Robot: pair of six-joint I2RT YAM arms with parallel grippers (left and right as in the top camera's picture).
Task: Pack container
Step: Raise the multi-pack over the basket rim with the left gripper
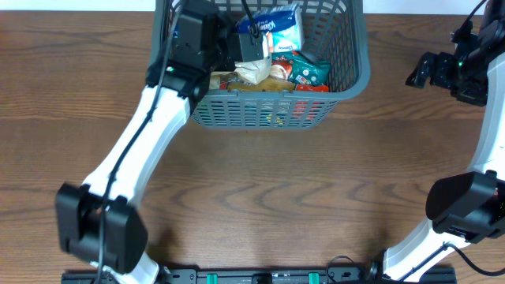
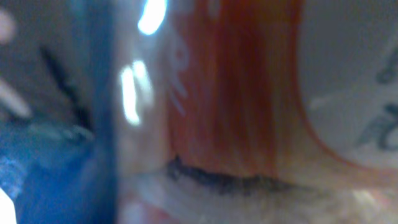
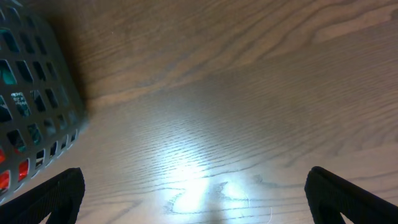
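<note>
The left gripper lowers the blue and white packet onto the packets by the container's near rim [image 1: 274,72] next and releases it, since it still hangs over them.
The container [image 1: 260,110], a dark grey slotted basket, stands at the back middle of the table and holds several packets: a blue and white one [image 1: 286,30], a green and red one [image 1: 309,72] and a tan one [image 1: 254,73]. My left gripper [image 1: 251,46] is raised over the basket, holding a packet over the others. The left wrist view is only a blur of orange, white and blue wrapper [image 2: 236,93], so its jaws are hidden. My right gripper [image 3: 193,193] is open and empty above bare table to the right of the basket [image 3: 31,106].
The wooden table [image 1: 300,197] stretches in front of the basket. The right arm [image 1: 465,67] is at the far right edge. The arm bases sit at the near edge.
</note>
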